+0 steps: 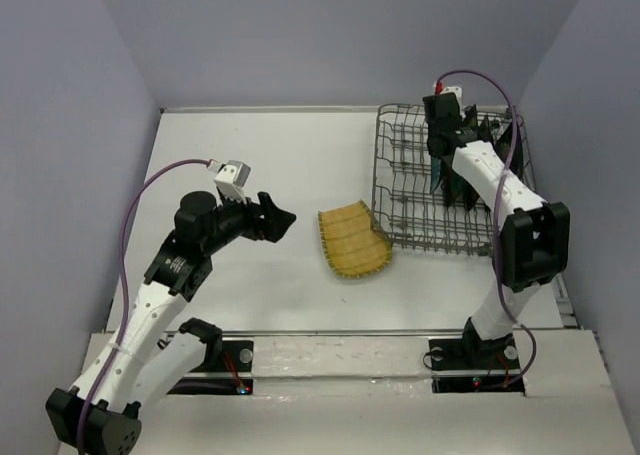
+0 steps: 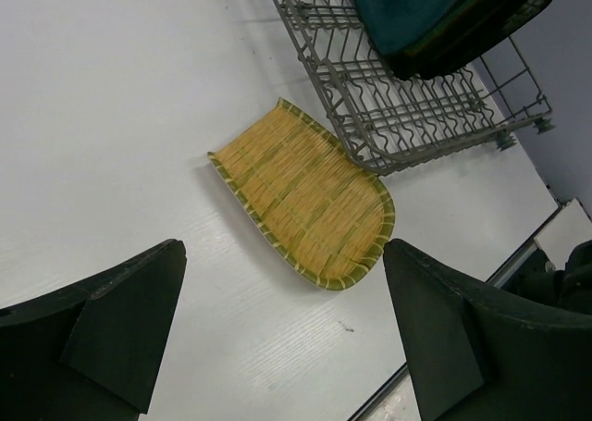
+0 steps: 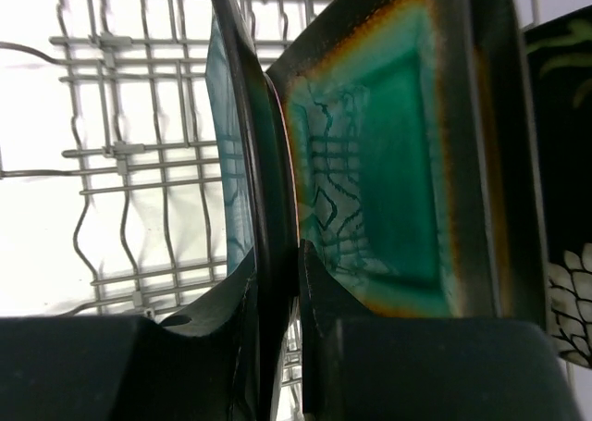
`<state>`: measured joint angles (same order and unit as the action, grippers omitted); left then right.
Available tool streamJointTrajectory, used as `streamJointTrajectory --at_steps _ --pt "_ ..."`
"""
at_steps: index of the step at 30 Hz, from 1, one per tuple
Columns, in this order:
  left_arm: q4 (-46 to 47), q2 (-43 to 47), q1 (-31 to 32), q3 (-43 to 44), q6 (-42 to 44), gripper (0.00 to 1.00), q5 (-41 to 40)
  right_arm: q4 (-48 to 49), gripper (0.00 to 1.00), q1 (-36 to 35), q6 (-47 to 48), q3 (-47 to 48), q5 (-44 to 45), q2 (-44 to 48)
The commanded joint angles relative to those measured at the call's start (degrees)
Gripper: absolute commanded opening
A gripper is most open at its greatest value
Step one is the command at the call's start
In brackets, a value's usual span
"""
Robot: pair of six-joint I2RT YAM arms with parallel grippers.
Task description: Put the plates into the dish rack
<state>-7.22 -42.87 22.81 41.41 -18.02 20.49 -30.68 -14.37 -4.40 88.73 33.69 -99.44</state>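
I will move my right gripper slightly toward the rack's empty wires, away from the dark-rimmed plate (image 3: 379, 143), and lower it a little. Only then will I let go of the rim of its teal plate, because the teal plate is upright but still needs to be set down in the rack.
The yellow ribbed plate (image 1: 353, 240) lies on the table, its right corner touching the front left corner of the grey wire dish rack (image 1: 400, 175). It also shows in the left wrist view (image 2: 305, 194). My left gripper (image 1: 285, 218) is open and empty, hovering left of that plate (image 2: 282, 254). My right gripper (image 1: 441, 172) is inside the rack, shut on the rim of a teal plate (image 3: 268, 162) that stands on edge. Beside it stand a dark-rimmed teal plate (image 3: 379, 143) and the black plate with a white flower (image 3: 564, 254).
The rack (image 2: 398, 125) stands at the back right, near the right wall. Its left half shows only wire tines (image 3: 111, 143). White table spreads to the left and in front of it. The table's front edge (image 2: 444, 347) runs just beyond the yellow plate.
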Motion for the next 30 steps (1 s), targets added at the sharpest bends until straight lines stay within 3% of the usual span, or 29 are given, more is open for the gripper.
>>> streamJointTrajectory --at_steps 1,15,30 --pt "0.63 -0.46 0.13 2.71 1.06 0.99 -1.33 3.87 0.07 0.84 1.06 5.23 1.64 -0.31" --pt "-0.07 -3.0 0.04 2.8 0.97 0.99 -2.56 0.45 0.07 1.89 0.45 7.6 -2.67 -5.77" --pt "-0.42 -5.03 -0.04 2.8 0.97 0.99 -3.0 -3.16 0.07 1.89 1.42 7.95 -4.34 -4.36"
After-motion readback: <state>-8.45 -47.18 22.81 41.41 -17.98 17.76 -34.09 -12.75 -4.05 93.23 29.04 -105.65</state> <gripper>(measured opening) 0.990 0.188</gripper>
